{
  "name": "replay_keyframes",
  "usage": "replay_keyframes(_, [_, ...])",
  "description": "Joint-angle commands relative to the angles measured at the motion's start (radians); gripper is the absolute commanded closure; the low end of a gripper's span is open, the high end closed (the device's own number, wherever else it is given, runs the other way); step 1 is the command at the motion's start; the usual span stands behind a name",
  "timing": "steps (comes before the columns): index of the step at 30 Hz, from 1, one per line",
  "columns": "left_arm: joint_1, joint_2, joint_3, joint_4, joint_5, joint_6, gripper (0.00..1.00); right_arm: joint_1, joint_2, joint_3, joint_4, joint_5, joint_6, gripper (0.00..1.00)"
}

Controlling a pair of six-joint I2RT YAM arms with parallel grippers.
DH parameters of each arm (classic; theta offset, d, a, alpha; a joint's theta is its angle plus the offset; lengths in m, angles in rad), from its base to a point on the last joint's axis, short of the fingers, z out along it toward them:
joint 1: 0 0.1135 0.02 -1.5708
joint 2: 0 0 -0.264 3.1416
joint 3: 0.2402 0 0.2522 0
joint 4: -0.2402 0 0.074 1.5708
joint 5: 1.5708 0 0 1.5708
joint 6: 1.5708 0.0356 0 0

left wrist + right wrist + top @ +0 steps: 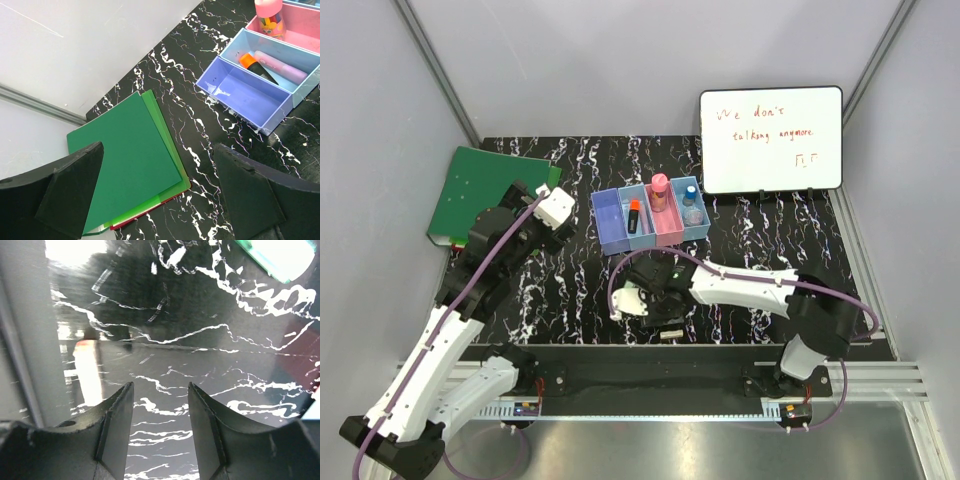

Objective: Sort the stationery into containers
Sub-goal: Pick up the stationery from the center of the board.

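Note:
My right gripper will move back toward the table's front edge and down onto the beige eraser's middle (671, 334) (89, 374), because that is off to the left in the wrist view.
The containers (650, 215) are a joined row of four bins at mid table. The near blue bin (245, 92) holds nothing. The light blue bin holds an orange-capped marker (255, 62) and a pink highlighter (281, 69). A pink-capped tube (660, 188) stands in the pink bin, and a blue-capped bottle (691, 200) in the far blue bin. A beige eraser (670, 334) lies by the table's front edge. My right gripper (160, 386) hangs open low over bare table, just behind the eraser. My left gripper (157, 146) is wide open above the binder's corner.
A green binder (485, 190) lies at the back left. A whiteboard (770, 140) with orange writing stands at the back right. In the right wrist view a blurred pale bar (89, 372) lies to the left and a green-edged pale item (280, 260) at top right.

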Motion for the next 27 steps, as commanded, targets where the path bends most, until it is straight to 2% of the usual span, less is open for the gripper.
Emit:
replay_keyframes(1, [-0.003,-0.016,0.036,0.05,0.015,-0.003,0.01,0.004,-0.088,0.105,-0.112,-0.142,0.048,0.45])
replay_keyframes(6, [-0.003,-0.017,0.033,0.052,0.021,-0.013,0.01,0.006,-0.108,0.123,-0.225,-0.279,0.052,0.44])
replay_keyframes(18, [-0.003,-0.005,0.029,0.059,0.018,-0.019,0.01,0.009,-0.082,0.008,-0.129,-0.25,0.057,0.44])
replay_keyframes(27, [-0.003,0.009,0.021,0.078,0.018,-0.027,0.01,0.009,-0.001,0.001,-0.075,-0.199,0.049,0.45])
